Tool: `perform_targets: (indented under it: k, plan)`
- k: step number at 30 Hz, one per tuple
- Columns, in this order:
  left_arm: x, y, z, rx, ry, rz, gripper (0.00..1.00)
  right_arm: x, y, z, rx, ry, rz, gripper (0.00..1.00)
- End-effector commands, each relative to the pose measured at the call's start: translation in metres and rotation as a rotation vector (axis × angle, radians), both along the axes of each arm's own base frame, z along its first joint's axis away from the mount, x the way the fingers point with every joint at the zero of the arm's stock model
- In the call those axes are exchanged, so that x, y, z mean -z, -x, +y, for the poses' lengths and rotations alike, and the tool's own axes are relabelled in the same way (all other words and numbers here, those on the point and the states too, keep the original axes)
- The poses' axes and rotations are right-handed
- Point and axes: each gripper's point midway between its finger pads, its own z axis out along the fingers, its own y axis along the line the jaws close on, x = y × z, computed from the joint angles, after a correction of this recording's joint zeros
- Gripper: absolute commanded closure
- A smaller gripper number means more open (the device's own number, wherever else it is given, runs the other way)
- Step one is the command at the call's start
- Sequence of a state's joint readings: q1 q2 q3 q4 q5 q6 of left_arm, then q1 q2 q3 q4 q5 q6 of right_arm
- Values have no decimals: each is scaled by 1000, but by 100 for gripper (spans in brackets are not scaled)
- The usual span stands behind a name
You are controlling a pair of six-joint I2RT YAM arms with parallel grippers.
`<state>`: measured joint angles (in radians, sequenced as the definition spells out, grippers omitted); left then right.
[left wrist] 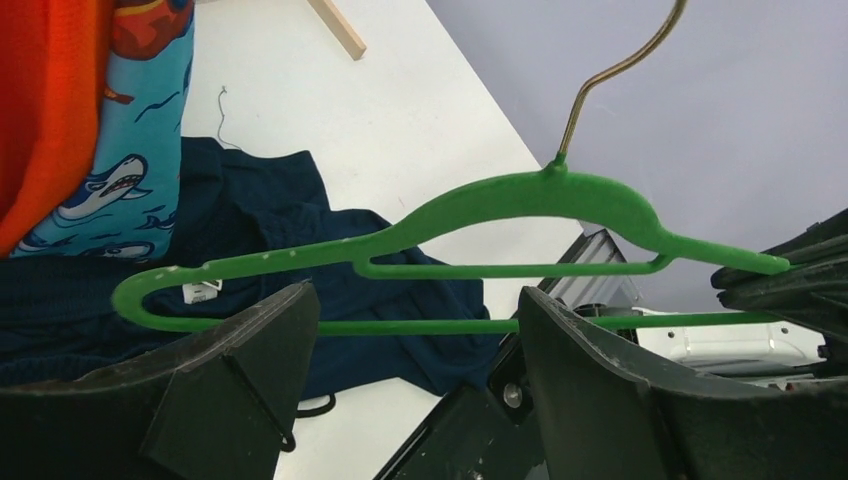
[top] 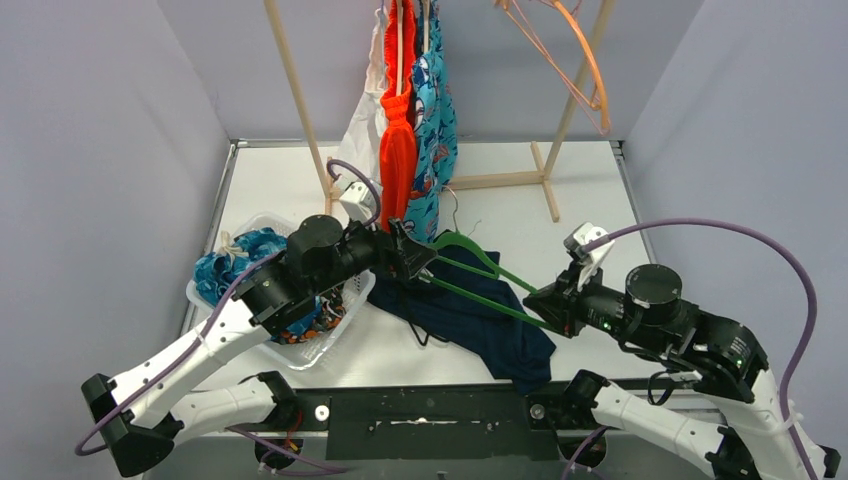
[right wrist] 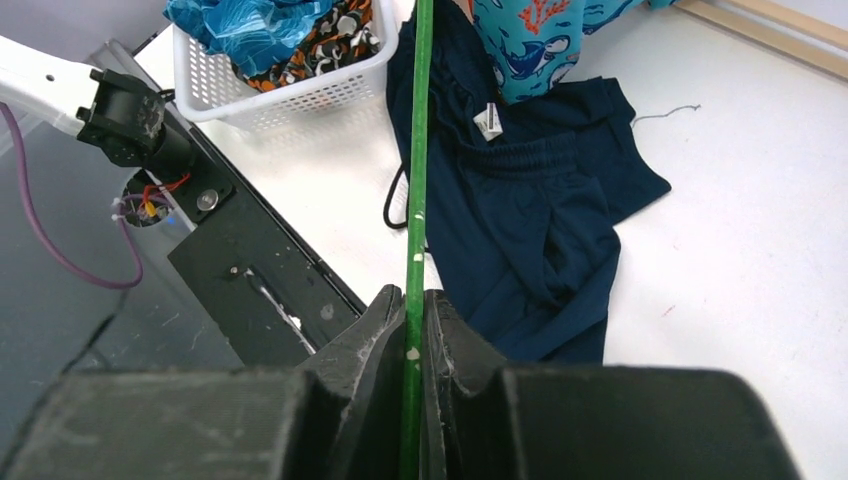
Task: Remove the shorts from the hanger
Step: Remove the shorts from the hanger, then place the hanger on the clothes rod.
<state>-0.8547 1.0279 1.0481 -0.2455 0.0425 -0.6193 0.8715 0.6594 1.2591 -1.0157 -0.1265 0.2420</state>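
I will next take the green hanger [top: 480,272] up and outward with my right gripper to the rack's gap beside the empty orange hangers and release it there, since the bars of that gap are bare.
A green hanger [top: 480,272] is held over the table, and its bars look bare. My right gripper [top: 545,303] is shut on its right end, and the green bar is pinched between the fingers in the right wrist view [right wrist: 412,310]. My left gripper [top: 415,258] is open at the hanger's left end. In the left wrist view [left wrist: 415,330] the hanger's lower bar [left wrist: 420,326] runs across the gap between the open fingers. The navy shorts [top: 480,325] lie crumpled on the table below the hanger. They also show in the left wrist view [left wrist: 260,215] and in the right wrist view [right wrist: 540,230].
Orange shorts [top: 397,150], teal shark-print shorts [top: 436,135] and a white garment [top: 360,125] hang on the wooden rack [top: 545,175]. Empty orange hangers [top: 585,70] hang at its right. A white basket [top: 325,345] at the left holds blue patterned shorts and black shorts with an orange and white print.
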Motion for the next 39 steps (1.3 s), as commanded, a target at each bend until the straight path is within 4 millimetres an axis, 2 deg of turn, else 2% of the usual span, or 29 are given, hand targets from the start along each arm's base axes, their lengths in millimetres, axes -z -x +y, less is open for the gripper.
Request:
perform_targets:
  k: [1,7,12,17,21,24,27,30,32,34,39]
  plan:
    - [-23,1,15,-37,49,-86,27,-17,-2,-14,76,-29,-18,100]
    - [-7,-12,38,-182,-16,-54,27,-14,-14,-58,310,64,0,100]
    - [15,-15,54,-253,-63,-25,22,-20,-40,-66,430,78,-89,100]
    - [27,-16,71,-334,-79,3,21,-45,-73,-57,497,57,-226,100]
    - [25,-13,80,-365,-49,11,19,-68,-96,-59,582,33,-351,100]
    - [25,-11,86,-382,-30,15,19,-85,-106,-64,650,-13,-431,100]
    - [21,-10,91,-405,1,16,19,-99,-113,-60,674,-65,-489,100]
    - [19,-10,90,-407,27,14,19,-104,-124,-42,634,-65,-508,100]
    - [17,-10,87,-396,37,13,19,-100,-131,-22,570,-17,-494,100]
    - [17,-9,80,-362,35,13,19,-99,-140,-11,552,11,-477,100]
    - [21,-5,61,-270,-6,34,19,-113,-176,-17,537,-25,-448,100]
